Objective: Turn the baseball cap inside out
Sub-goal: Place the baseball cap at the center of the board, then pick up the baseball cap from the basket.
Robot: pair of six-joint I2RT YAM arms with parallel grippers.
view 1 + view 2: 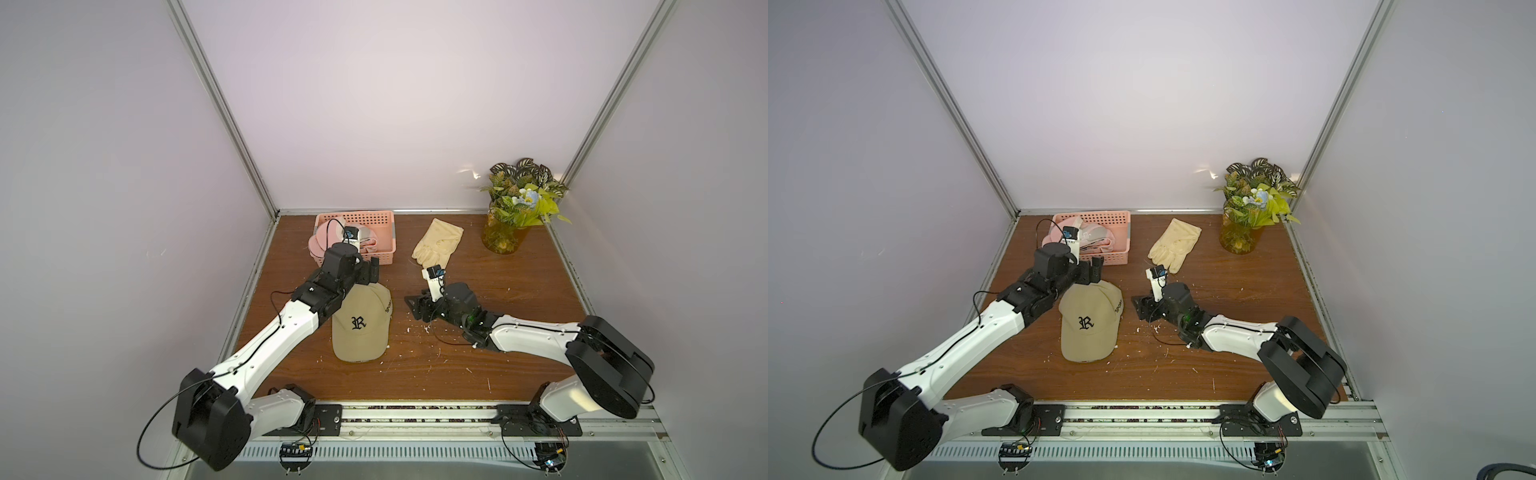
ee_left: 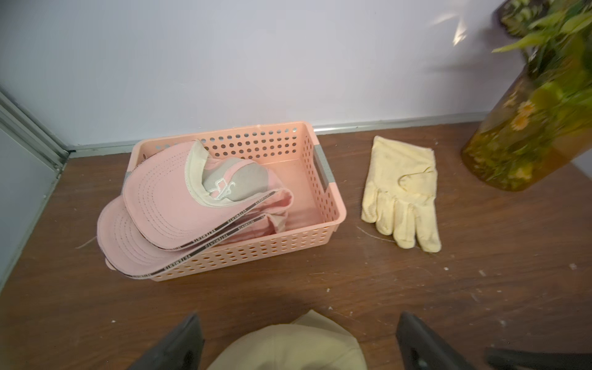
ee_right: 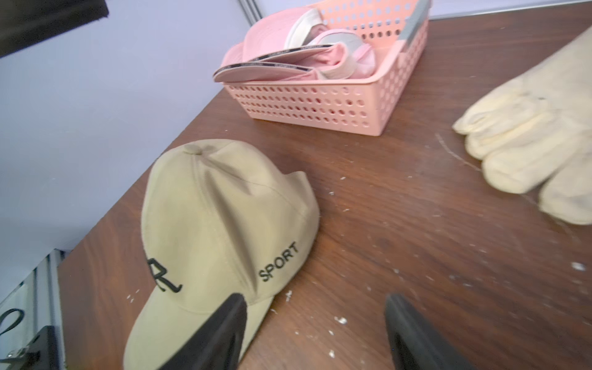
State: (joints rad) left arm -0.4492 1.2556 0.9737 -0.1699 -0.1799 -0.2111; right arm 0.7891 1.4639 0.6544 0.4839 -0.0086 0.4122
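The robot's left gripper should next move outward from the beige cap [image 1: 360, 330], turn and come down onto the folded rim of the upper pink cap, where that fold is uncovered.
A beige baseball cap [image 1: 360, 330] [image 1: 1089, 328] with a black "R" on the front and "SPORT" on its side lies crown up on the wooden table, brim toward the front edge. My left gripper [image 1: 368, 272] [image 2: 299, 320] hovers over the rear of the crown, open, with the cap's back edge [image 2: 288, 346] showing between its fingers. My right gripper [image 1: 415, 305] [image 3: 315, 299] is low on the table just right of the cap [image 3: 217, 224]. It is open, with only bare wood between its fingers, and one finger overlaps the brim's edge in the right wrist view.
A pink perforated basket [image 1: 353, 214] [image 2: 256, 253] holding pink caps [image 2: 166, 198] stands at the back left, just behind my left gripper. A pale yellow glove [image 1: 438, 243] lies behind my right gripper. An amber vase of plants [image 1: 505, 237] fills the back right corner. Walls close in three sides.
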